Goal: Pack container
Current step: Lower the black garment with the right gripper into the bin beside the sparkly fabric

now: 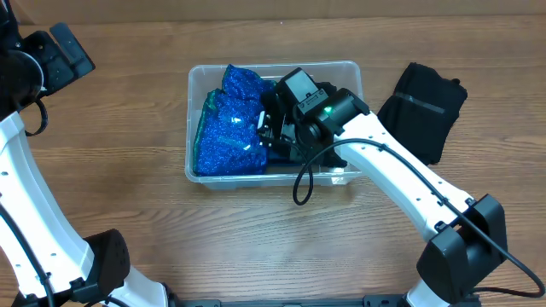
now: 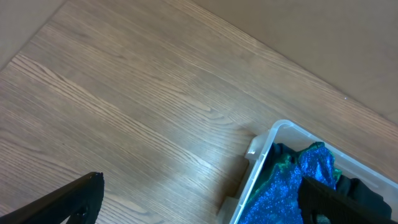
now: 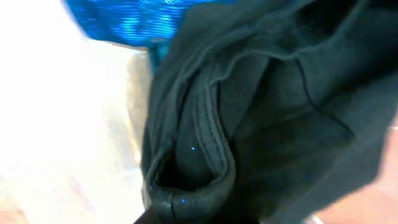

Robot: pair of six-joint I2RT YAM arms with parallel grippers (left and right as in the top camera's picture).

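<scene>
The blue fabric fills the other half of the container (image 1: 281,66). I will next move my right gripper slightly back toward my base, then release the black cloth in the container beside the blue fabric.
The clear container (image 1: 281,66) stands at the table's middle and holds a blue sparkly fabric (image 1: 226,128) in its left half. My right gripper (image 1: 277,119) is down inside the container, to the right of the blue fabric. In the right wrist view a black cloth (image 3: 267,112) fills the frame and bunches up at my jaws, which look shut on it; the fingertips are hidden. The blue fabric (image 3: 137,15) shows at the top there. My left gripper (image 2: 199,205) is open and empty, high at the far left, with the container's corner (image 2: 261,155) below it.
Another folded black garment (image 1: 424,107) lies on the wooden table to the right of the container. The right arm reaches over the container's front right rim, and its cable hangs over the front wall (image 1: 300,183).
</scene>
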